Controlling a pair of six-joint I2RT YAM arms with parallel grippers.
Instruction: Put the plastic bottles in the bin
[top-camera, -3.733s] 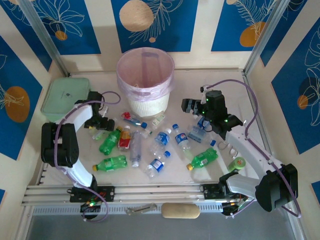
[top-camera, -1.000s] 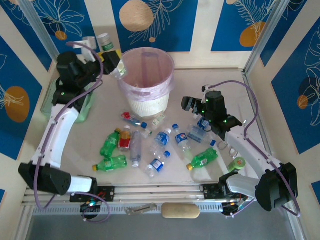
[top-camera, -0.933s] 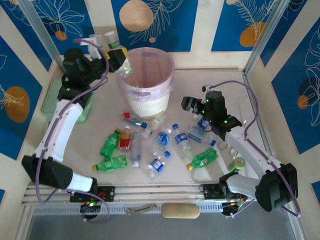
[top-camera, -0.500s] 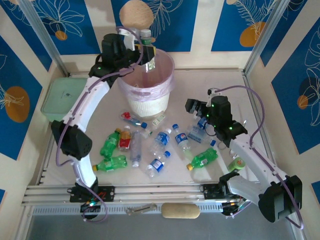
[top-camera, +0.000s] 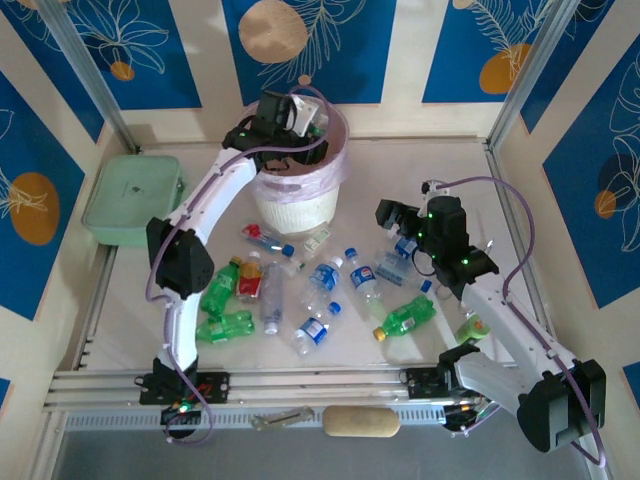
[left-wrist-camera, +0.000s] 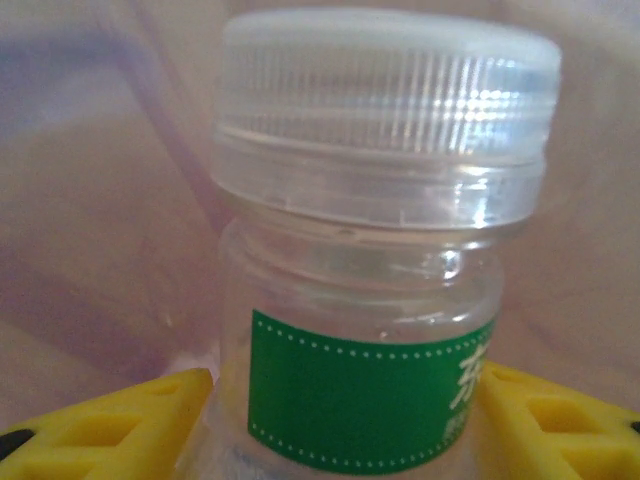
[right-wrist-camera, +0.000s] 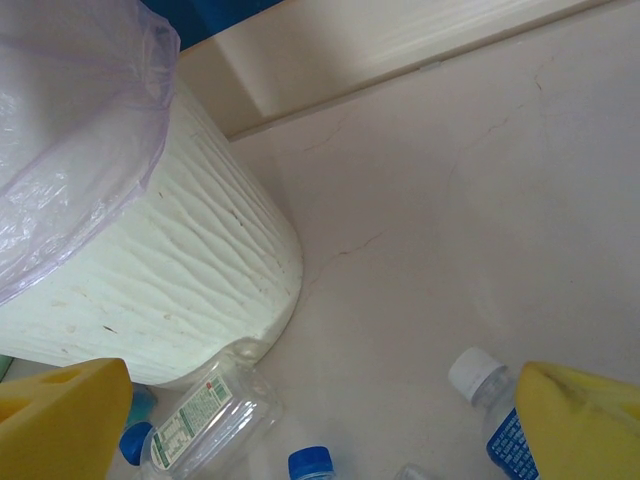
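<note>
I will next lower the clear bottle inside the pink liner with my left gripper, and then let go of it.
My left gripper (top-camera: 300, 118) hangs over the mouth of the bin (top-camera: 292, 200), shut on a clear bottle with a white cap and green label (left-wrist-camera: 370, 400). Its yellow fingers (left-wrist-camera: 100, 425) press the bottle from both sides, with the pink liner behind. Several plastic bottles lie on the table in front of the bin: green ones (top-camera: 218, 285), a red-labelled one (top-camera: 250, 275) and blue-labelled ones (top-camera: 320, 280). My right gripper (top-camera: 395, 215) stands open just right of the bin and above the bottles. The right wrist view has the bin's ribbed wall (right-wrist-camera: 150, 290), a clear bottle (right-wrist-camera: 205, 415) and a white-capped bottle (right-wrist-camera: 480, 385).
A pale-green lidded box (top-camera: 132, 195) sits at the left, behind the bottles. Another green bottle (top-camera: 472, 327) lies at the right beside my right arm. Patterned walls close in the table on three sides.
My left arm has swung right from beside the bin to over its mouth, carrying the bottle. The right arm has shifted slightly toward the right and nearer.
</note>
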